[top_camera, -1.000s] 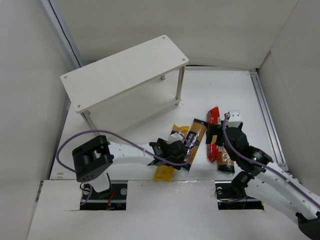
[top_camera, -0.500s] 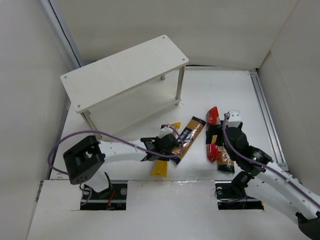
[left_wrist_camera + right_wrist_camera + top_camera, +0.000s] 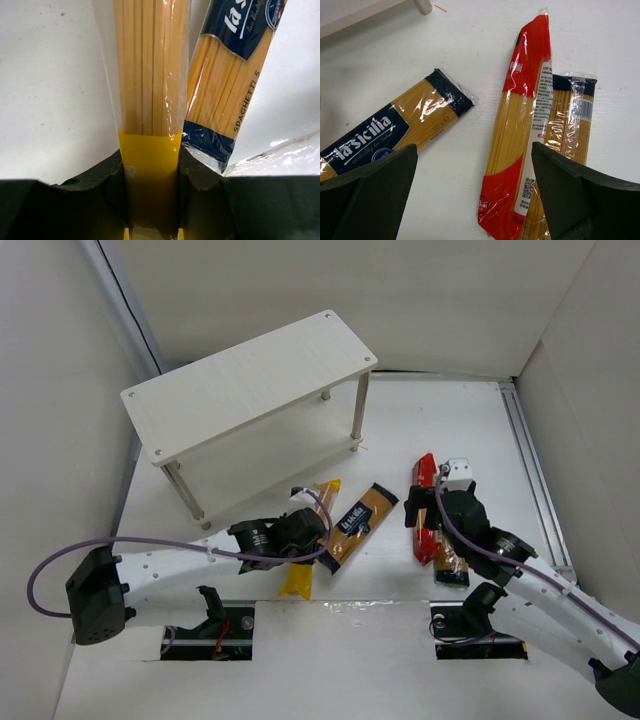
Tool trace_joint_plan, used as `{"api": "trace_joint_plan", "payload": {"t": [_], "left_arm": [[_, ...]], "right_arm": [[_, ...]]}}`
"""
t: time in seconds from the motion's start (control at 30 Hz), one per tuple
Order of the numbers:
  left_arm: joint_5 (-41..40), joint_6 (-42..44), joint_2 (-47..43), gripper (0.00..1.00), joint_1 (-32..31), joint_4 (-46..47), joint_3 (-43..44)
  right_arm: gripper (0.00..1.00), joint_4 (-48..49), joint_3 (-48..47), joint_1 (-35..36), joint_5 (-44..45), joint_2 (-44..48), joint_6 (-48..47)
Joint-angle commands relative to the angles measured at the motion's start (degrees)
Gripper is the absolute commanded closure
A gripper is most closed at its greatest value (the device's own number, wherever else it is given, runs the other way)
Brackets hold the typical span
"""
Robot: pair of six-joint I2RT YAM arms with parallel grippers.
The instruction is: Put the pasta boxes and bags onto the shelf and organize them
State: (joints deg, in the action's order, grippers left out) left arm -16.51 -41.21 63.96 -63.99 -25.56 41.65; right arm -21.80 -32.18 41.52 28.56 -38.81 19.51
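I should next lift the yellow spaghetti pack outward and to the left in the top view with my left gripper, onto the bare near end of the shelf's lower board.
My left gripper (image 3: 298, 536) (image 3: 151, 172) is shut on the lower part of the plain yellow spaghetti pack (image 3: 318, 502) (image 3: 149, 75), which is lifted off the table. Beside it to the right lies the golden-brown pack with a dark label (image 3: 356, 519) (image 3: 235, 75) (image 3: 385, 135). My right gripper (image 3: 425, 508) (image 3: 474, 150) hangs open over the red-ended clear bag (image 3: 425, 472) (image 3: 520, 125), with nothing between its fingers. Against that bag's right side lies the orange-brown pack with dark ends (image 3: 451, 566) (image 3: 570, 130). The shelf (image 3: 250, 385) stands at the back left with nothing on it.
The shelf's thin metal legs (image 3: 357, 420) rise just behind the packs. White walls close in both sides, and a metal rail (image 3: 532, 475) runs along the right edge of the table.
My left gripper has shut on the yellow pack and pulled it left and toward the shelf. The golden-brown pack has shifted left with it. My right gripper has moved slightly left.
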Motion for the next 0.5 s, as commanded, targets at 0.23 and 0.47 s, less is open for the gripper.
{"api": "trace_joint_plan", "payload": {"t": [0.23, 0.47], "left_arm": [[-14.1, -14.5, -0.3, 1.00, 0.6, -3.7, 7.6], [-28.1, -39.4, 3.7, 1.00, 1.9, -18.7, 14.5]], "right_arm": [[0.00, 5.3, -0.8, -0.5, -2.4, -3.2, -0.7], [0.00, 8.4, -0.8, -0.5, -4.5, -4.3, -0.7]]}}
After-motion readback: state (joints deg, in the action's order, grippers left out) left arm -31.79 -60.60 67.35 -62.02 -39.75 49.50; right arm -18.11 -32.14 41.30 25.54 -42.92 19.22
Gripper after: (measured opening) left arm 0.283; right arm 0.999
